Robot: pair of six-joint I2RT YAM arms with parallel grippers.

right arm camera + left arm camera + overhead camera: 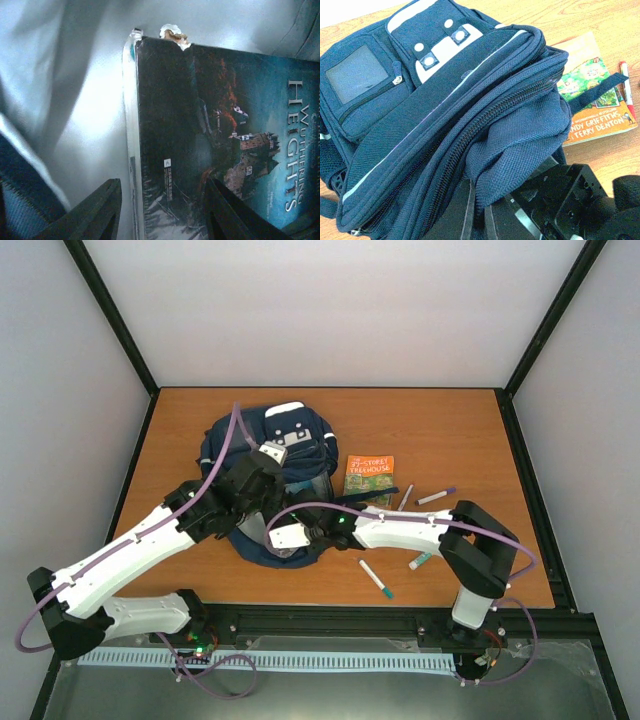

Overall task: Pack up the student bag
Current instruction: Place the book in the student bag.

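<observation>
The lifted fold of blue fabric leaves the bag open, so my left gripper next comes back and down over the bag's near end [268,553] and releases the blue fabric.
The student bag [285,445] lies left of the middle of the table, navy blue with white stripes and a white-grey buckle patch [442,52]. My left gripper [479,212] is shut on a fold of the bag's blue fabric by the open zipper, and in the top view that left gripper [266,470] sits over the bag's centre. My right gripper [160,212] is inside the bag, against its grey lining [75,100]. Its jaws stand open astride the bottom page edge of a dark "Wuthering Heights" book [225,130]. A gap shows between the left finger [97,210] and the page edge.
An orange paperback [369,478] lies right of the bag, also seen as the orange book [592,95] under a dark strap [597,90]. Several markers [435,497] are scattered to the right and front, one teal-tipped [376,579]. A red pen [626,85] lies beside the book.
</observation>
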